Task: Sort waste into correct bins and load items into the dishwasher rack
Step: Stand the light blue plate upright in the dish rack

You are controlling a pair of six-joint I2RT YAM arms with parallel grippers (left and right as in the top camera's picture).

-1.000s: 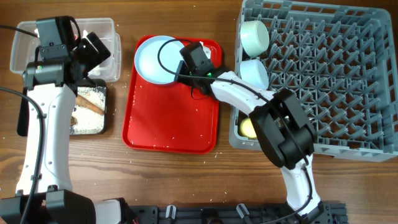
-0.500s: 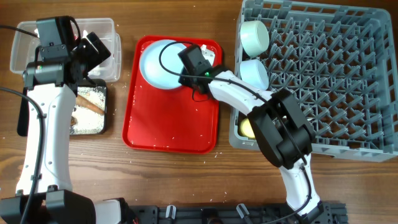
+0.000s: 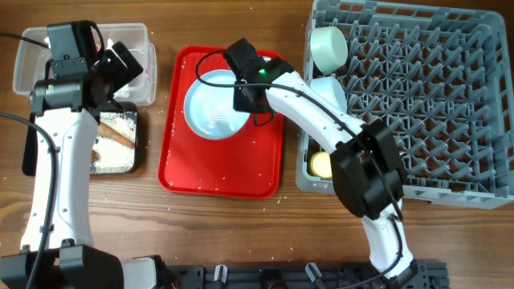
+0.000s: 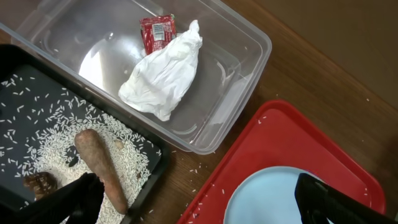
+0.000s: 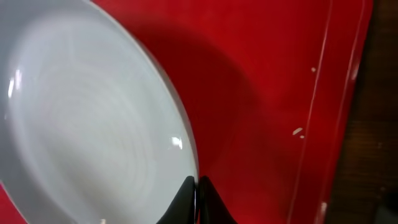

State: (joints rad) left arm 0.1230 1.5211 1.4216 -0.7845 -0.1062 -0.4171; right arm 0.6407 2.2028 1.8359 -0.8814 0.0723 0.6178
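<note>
My right gripper rises, carries the plate past the bowl, tilts it upright and lowers it next. The rack's wires beside the pale green bowl stand empty.
My right gripper is shut on the rim of the pale blue plate. The plate is tilted above the red tray. My left gripper hangs open over the bins with nothing between its fingers. Crumpled white paper and a red wrapper lie in the clear tub. The black tray holds rice, a brown food stick and a brown lump.
The grey dishwasher rack fills the right side. At its left edge stand a pale green bowl, a pale blue bowl and a yellow cup. Loose rice grains dot the red tray and the wood around it.
My right gripper closed on the plate's rim and drew the plate from the tray's far left corner toward its middle, tilting it up. The left arm has not moved.
</note>
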